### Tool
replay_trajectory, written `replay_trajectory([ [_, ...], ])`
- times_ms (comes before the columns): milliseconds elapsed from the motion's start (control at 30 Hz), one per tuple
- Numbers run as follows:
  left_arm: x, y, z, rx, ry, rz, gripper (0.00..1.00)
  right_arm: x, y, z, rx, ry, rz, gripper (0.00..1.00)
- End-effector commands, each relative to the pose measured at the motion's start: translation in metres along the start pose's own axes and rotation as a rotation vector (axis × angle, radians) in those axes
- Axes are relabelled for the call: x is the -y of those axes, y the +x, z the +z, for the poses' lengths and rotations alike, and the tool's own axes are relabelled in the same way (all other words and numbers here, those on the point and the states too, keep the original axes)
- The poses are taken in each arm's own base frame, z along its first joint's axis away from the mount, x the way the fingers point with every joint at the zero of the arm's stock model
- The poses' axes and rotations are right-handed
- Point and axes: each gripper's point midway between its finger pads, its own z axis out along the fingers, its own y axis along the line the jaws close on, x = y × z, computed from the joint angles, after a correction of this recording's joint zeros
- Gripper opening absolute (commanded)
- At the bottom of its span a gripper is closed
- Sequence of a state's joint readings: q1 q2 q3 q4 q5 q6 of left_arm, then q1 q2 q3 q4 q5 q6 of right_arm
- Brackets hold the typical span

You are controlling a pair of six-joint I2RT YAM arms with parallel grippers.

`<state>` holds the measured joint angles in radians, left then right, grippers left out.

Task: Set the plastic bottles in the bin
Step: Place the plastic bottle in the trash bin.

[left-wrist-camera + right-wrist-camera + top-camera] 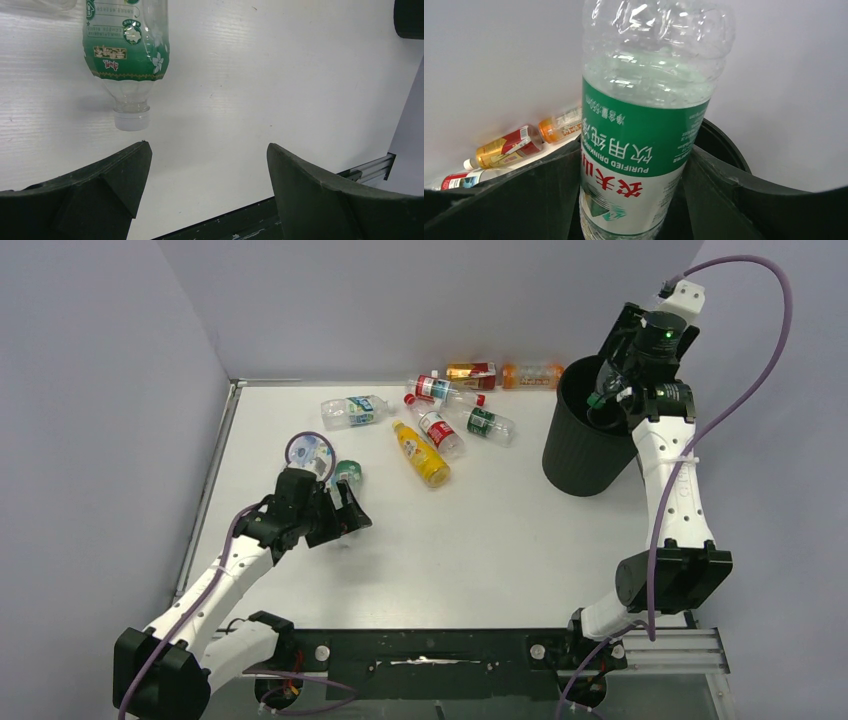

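My left gripper should next go outward and down to the green-labelled bottle, at left in the wrist view, and close around its green shoulder point(128, 64).
My right gripper point(612, 392) point(636, 150) hangs over the mouth of the black bin point(583, 435) point(724, 142), shut on a clear plastic bottle point(649, 125) with a green and white label; the bottle points down into the bin. Low over the table at the left, my left gripper point(343, 516) point(207, 146) stands open and empty. Just beyond its fingers lies a green-labelled bottle point(347, 474) point(127, 50), white cap toward the gripper. Several more bottles lie at the back: a blue-labelled one point(352, 410), a yellow one point(422, 453), a red-labelled one point(440, 430).
Along the back wall lie an orange bottle point(532, 373) and a red-and-yellow labelled one point(472, 372) point(506, 147). Grey walls close off the left and the back. The black base rail point(440, 660) runs along the table's near edge.
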<state>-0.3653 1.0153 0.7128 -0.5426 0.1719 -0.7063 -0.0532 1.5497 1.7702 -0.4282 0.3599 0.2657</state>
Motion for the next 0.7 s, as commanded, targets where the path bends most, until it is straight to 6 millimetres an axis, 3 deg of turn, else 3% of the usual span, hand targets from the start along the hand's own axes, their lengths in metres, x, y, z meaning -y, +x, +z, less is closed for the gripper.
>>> replay_trajectory([
  [0,0.009,-0.012,-0.003,0.052,0.025,0.0,0.87,0.008,-0.019,-0.002,0.059,0.023,0.008,0.72],
  [167,0.009,-0.014,0.001,0.05,0.021,0.001,0.87,0.007,-0.025,-0.005,0.062,0.012,0.006,0.83],
  [367,0.005,-0.015,0.007,0.045,-0.001,-0.001,0.87,-0.001,-0.034,-0.02,0.053,-0.049,0.026,0.87],
  [500,-0.001,-0.018,0.015,0.045,-0.041,-0.002,0.87,-0.021,-0.027,-0.041,0.0,-0.169,0.053,0.89],
  [667,-0.01,-0.026,0.02,0.064,-0.099,0.011,0.87,-0.061,-0.001,-0.075,-0.088,-0.312,0.036,0.89],
])
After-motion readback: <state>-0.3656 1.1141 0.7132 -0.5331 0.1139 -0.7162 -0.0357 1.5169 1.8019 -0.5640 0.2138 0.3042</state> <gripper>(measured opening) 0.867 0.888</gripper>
